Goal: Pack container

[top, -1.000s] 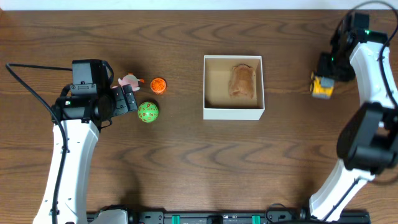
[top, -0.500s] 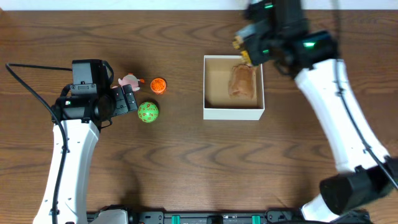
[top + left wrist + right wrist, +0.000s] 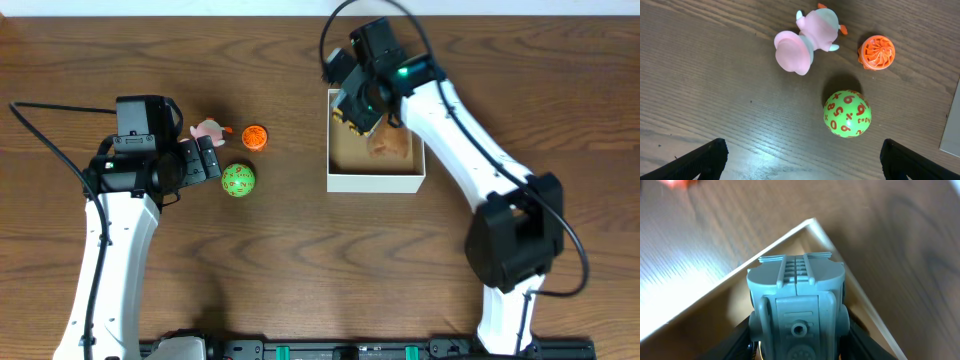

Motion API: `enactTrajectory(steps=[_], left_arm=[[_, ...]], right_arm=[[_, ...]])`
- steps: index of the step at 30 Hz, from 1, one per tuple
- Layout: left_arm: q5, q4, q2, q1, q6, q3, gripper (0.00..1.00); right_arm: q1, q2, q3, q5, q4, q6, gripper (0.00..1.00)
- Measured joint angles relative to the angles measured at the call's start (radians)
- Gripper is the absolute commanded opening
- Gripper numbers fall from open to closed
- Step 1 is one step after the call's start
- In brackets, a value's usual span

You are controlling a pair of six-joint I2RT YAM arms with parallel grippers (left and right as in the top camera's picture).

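My right gripper is holding the toy vehicle [image 3: 349, 119] and will next lower it into the container [image 3: 375, 182], toward the container's far corner away from the brown toy, where the container's bottom is free.
The container [image 3: 375, 182] is a white-walled square box with a tan inside, right of the table's middle, and a brown toy [image 3: 392, 145] lies in its right half. My right gripper [image 3: 355, 110] is shut on a grey and yellow toy vehicle [image 3: 349, 119] and holds it over the container's far left corner. In the right wrist view the grey toy [image 3: 796, 300] fills the jaws [image 3: 797, 347] above the container's rim [image 3: 775, 242]. My left gripper [image 3: 210, 160] is open and empty [image 3: 802, 165], beside a green number ball [image 3: 238, 180].
A pink toy figure [image 3: 208, 130] and an orange ridged ball [image 3: 254, 136] lie left of the container, near the green ball [image 3: 847, 113]. In the left wrist view the pink figure [image 3: 807, 42] and orange ball [image 3: 876, 52] lie beyond the ball.
My right arm has swung from the table's far right, carrying the grey and yellow toy, to above the container's far left corner. The left arm has not moved.
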Motion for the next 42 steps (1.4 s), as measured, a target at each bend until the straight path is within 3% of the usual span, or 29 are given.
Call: enactTrajectory(steps=[9,14,16,18,20,21,23,28,36,42], left_arm=[[0.0,0.0,0.0,0.0,0.0,0.0,0.98],[0.0,0.0,0.0,0.0,0.0,0.0,0.98],[0.0,0.0,0.0,0.0,0.0,0.0,0.98],[0.0,0.0,0.0,0.0,0.0,0.0,0.98],[0.0,0.0,0.0,0.0,0.0,0.0,0.98],[0.0,0.0,0.0,0.0,0.0,0.0,0.98],[0.0,0.0,0.0,0.0,0.0,0.0,0.98],[0.0,0.0,0.0,0.0,0.0,0.0,0.98],[0.0,0.0,0.0,0.0,0.0,0.0,0.98],[0.027,0.058,0.0,0.0,-0.013,0.0,0.98]], right_arm=[[0.001,0.055,-0.001,-0.007,0.008,-0.4,0.01],[0.001,0.076,-0.005,-0.007,0.009,-0.51,0.01],[0.001,0.076,-0.005,-0.006,0.014,-0.529,0.06],[0.001,0.076,-0.005,-0.006,0.018,-0.541,0.3],[0.001,0.076,-0.005,-0.007,0.02,-0.548,0.43],[0.001,0.076,-0.005,-0.006,0.024,-0.549,0.99],[0.001,0.076,-0.005,-0.005,0.034,-0.541,0.99],[0.008,0.074,0.017,0.056,0.032,-0.409,0.99],[0.001,-0.058,0.08,0.183,-0.041,0.037,0.99],[-0.132,-0.226,0.108,0.17,-0.21,0.39,0.99]])
